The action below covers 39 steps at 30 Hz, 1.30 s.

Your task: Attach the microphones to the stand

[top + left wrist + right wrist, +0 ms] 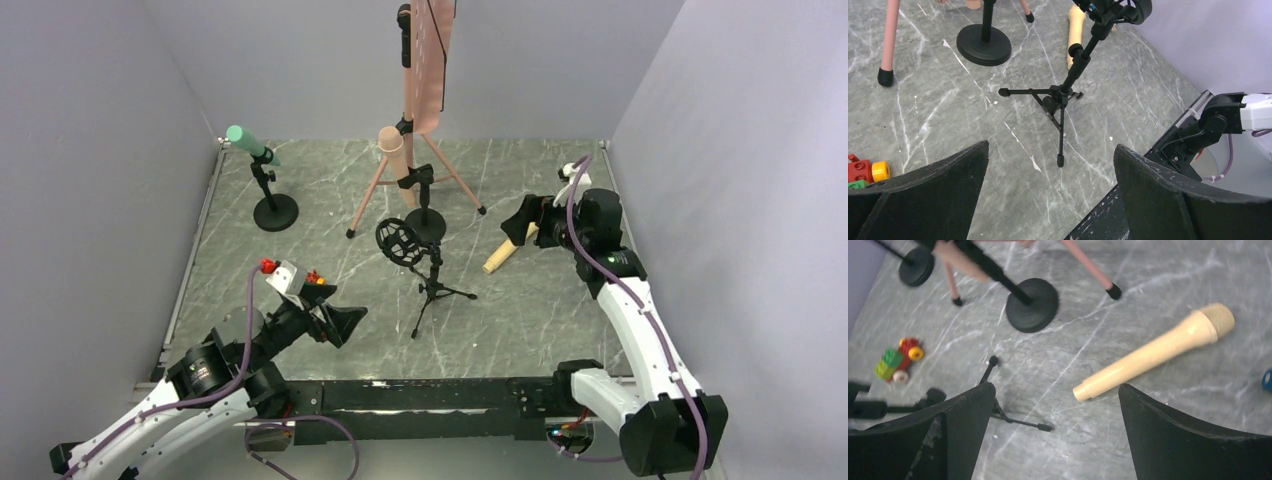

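Note:
The microphone lies at a slant across the open fingers, so my right gripper will next turn and lower to the tan-yellow microphone's handle point(511, 247) point(1156, 355), short of the microphone's mesh head.
The tan-yellow microphone point(1158, 350) lies flat on the marble table point(540, 320), right of centre, also seen as the tan microphone point(500, 258). My right gripper point(1055, 387) hangs open well above the microphone, touching nothing. The teal-green microphone point(245, 140) sits in a round-base stand point(274, 211) at the back left. The pale pink microphone point(393, 150) sits in another round-base stand point(425, 222) at centre. A black tripod stand point(432, 283) with an empty shock mount point(400, 243) stands in front. My left gripper point(343, 322) is open and empty.
A tall pink tripod point(420, 110) stands at the back centre. A small multicoloured block toy point(895, 362) lies near the left arm, seen as the block toy point(865, 172). Grey walls close in three sides. The black tripod's legs point(1060, 130) spread toward the front edge.

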{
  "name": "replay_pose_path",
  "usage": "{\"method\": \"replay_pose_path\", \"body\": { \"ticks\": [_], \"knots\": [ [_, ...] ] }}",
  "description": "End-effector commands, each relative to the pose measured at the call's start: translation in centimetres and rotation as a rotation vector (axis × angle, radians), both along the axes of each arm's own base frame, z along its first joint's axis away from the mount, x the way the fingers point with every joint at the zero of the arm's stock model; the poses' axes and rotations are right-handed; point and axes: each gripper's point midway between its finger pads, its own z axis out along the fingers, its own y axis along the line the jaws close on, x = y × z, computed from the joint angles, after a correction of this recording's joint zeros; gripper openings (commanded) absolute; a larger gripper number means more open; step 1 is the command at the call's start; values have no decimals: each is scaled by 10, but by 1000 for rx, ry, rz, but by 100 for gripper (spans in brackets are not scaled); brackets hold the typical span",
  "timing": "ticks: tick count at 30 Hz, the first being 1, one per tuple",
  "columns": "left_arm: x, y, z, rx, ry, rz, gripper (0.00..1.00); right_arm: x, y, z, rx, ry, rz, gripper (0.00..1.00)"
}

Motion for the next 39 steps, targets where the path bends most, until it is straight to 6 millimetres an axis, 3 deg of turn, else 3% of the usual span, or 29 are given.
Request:
{"method": "replay_pose_path", "body": {
  "ticks": [1, 10, 17, 21, 26, 31, 34, 37, 39],
  "knots": [
    [-5, -3, 23, -51, -48, -36, 99, 31, -30, 2, 158, 99, -367, 99],
    [-10, 1, 11, -90, -16, -32, 99, 67, -53, -119, 33, 463, -587, 93],
    [-9, 8, 0, -100, -9, 1, 99, 78, -51, -172, -33, 619, -606, 87],
    [-8, 8, -4, -96, 0, 5, 99, 87, -49, -184, -53, 656, -608, 84],
    [-7, 9, -7, -85, 1, 9, 99, 86, -62, -200, -133, 690, -672, 80],
    [-9, 10, -7, -67, -3, 4, 99, 82, -63, -213, -157, 724, -678, 70],
    [-12, 15, -7, -39, -2, 2, 99, 80, -60, -216, -150, 737, -661, 59],
    [-19, 18, 3, -32, -29, -31, 99, 79, -58, -216, -138, 735, -646, 48],
    [-35, 12, 20, -51, -96, -139, 99, 79, -56, -212, -128, 722, -635, 43]
  ]
}}
